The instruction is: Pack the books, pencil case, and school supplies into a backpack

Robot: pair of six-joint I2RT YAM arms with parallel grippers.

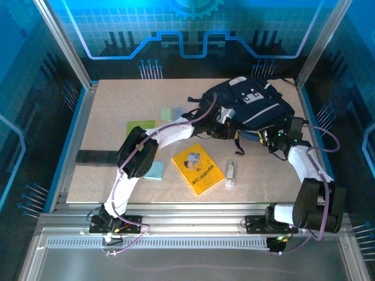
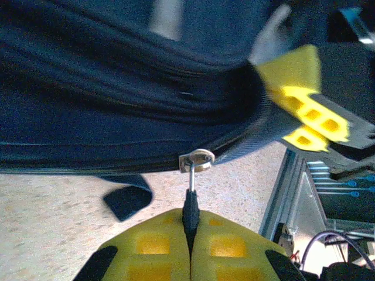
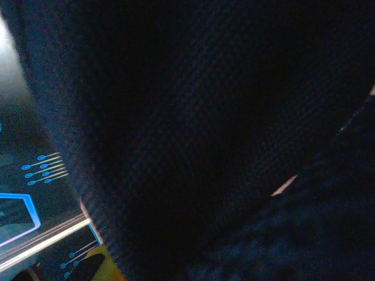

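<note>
My left gripper should next move outward to the backpack's side edge [image 1: 206,103] and release the pull, as the zipper runs on past its slider.
The navy backpack [image 1: 252,100] lies at the table's back right, white patch up. At its near left edge my left gripper [image 1: 221,121] is shut on the dark zipper pull [image 2: 191,206], whose metal slider [image 2: 197,159] sits on the zipper line. My right gripper [image 1: 269,140] pinches the backpack's near right edge; its yellow fingers [image 2: 304,99] clamp the fabric [image 3: 211,134]. The orange-yellow book [image 1: 198,168] lies in the middle and the lime-green book [image 1: 139,125] is partly under the left arm. Loose on the table are the teal pad [image 1: 155,170], white tube [image 1: 231,174] and pale-green block [image 1: 166,113]. The pencil case is hidden.
A flat black rectangle [image 1: 96,157] lies at the table's left edge. A dark strap end [image 2: 126,199] hangs off the backpack onto the speckled tabletop [image 2: 58,228]. Metal frame rails [image 1: 313,111] close in the table's right side near the backpack.
</note>
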